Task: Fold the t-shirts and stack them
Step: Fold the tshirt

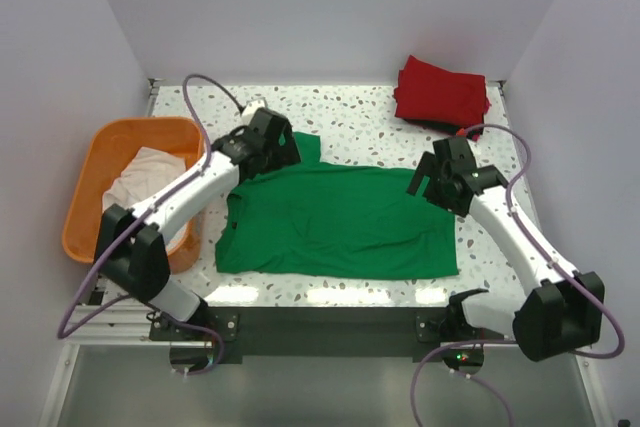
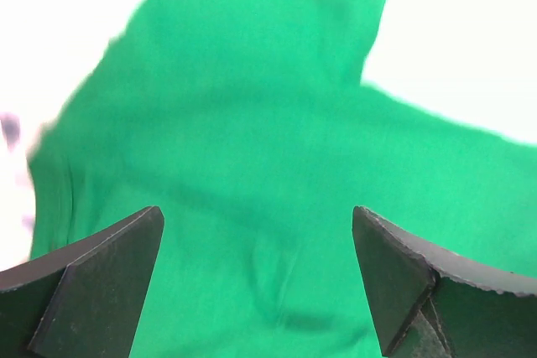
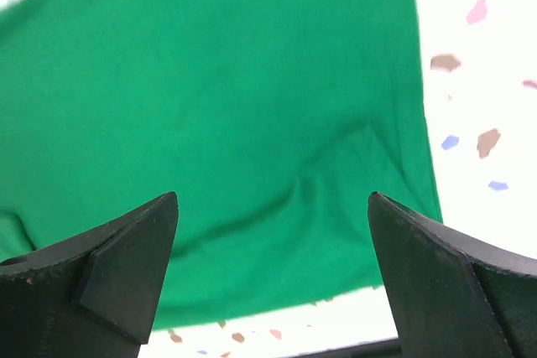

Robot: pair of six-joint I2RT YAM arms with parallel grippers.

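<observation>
My left gripper should move outward and down onto the sleeve's far edge (image 1: 299,135) next, because bare table borders the cloth there.
The bright green t-shirt (image 1: 340,219) lies spread flat in the middle of the speckled table, one sleeve (image 1: 305,150) pointing to the far side. It fills the left wrist view (image 2: 252,123) and the right wrist view (image 3: 218,98). My left gripper (image 1: 283,152) is open and empty above the shirt's far left part, near that sleeve. My right gripper (image 1: 432,187) is open and empty above the shirt's far right corner. The red t-shirt (image 1: 441,93) lies folded at the far right, with a dark edge under it. An off-white t-shirt (image 1: 140,179) sits crumpled in the orange basket (image 1: 95,162).
The orange basket stands at the table's left edge, beside my left arm. White walls close in the table on the left, back and right. A red-and-black object (image 1: 466,131) lies just behind my right gripper. The table's near edge (image 1: 330,292) runs just below the green shirt.
</observation>
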